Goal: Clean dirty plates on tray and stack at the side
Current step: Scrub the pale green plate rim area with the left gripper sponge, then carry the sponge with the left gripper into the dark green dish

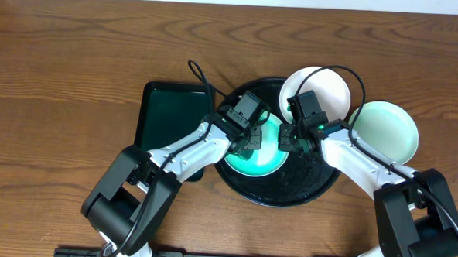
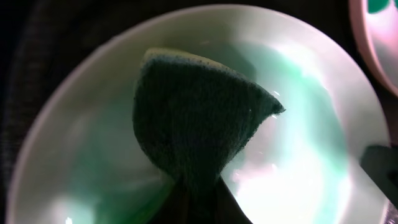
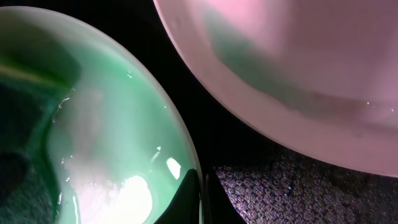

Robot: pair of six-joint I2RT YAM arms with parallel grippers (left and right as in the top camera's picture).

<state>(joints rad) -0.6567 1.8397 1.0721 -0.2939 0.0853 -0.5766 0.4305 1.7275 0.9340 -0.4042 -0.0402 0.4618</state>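
Observation:
My left gripper rises off the plate next, moves over the dark green rectangular tray (image 1: 165,129) and lowers to release the sponge there, because that tray's bottom lies empty.
A pale mint plate (image 1: 265,159) lies on the round black tray (image 1: 288,195). My left gripper (image 1: 246,142) is shut on a dark green sponge (image 2: 199,118), which presses on the plate's wet inside (image 2: 298,174). My right gripper (image 1: 291,139) is shut on that plate's right rim (image 3: 189,162), one finger inside and one outside. A white plate (image 1: 324,85) rests at the tray's back right edge and shows a faint green smear (image 3: 249,59). A second mint plate (image 1: 385,131) sits on the table to the right of the tray.
A dark green rectangular tray (image 1: 168,114) lies left of the black tray, partly under my left arm. Brown wooden table (image 1: 61,75) surrounds everything. The tray's bare speckled floor (image 3: 311,193) shows between the two plates.

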